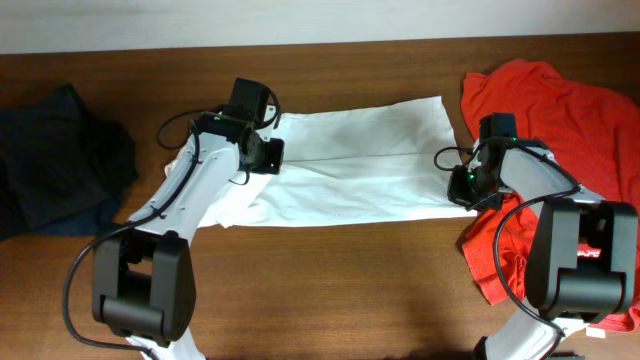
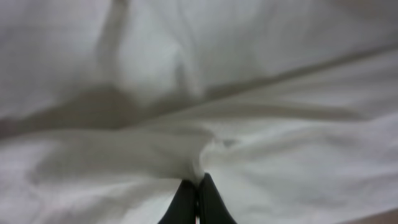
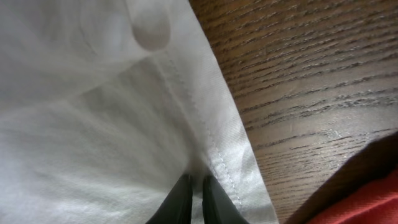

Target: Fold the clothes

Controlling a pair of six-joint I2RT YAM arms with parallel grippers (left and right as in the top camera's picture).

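Observation:
I should pull the shirt's pinched hem back over the bare wood in front of the shirt [image 1: 447, 238] with my right gripper and release it there, since that wood lies open.
The white T-shirt [image 1: 350, 165] lies folded into a long band across the middle of the table; its print is hidden. My left gripper [image 1: 268, 152] is about a third of the way in from the shirt's left end, shut on a pinch of white cloth [image 2: 199, 163]. My right gripper [image 1: 462, 186] is at the shirt's right hem, shut on the cloth just inside the stitched hem [image 3: 205, 143]. The red T-shirt [image 1: 560, 130] lies crumpled at the right, partly under my right arm. Dark navy garments [image 1: 55, 160] lie heaped at the far left.
The wooden table [image 1: 330, 290] shows bare in front of the shirt and beside the hem in the right wrist view [image 3: 311, 93]. A corner of red cloth [image 3: 367, 202] lies close to my right gripper.

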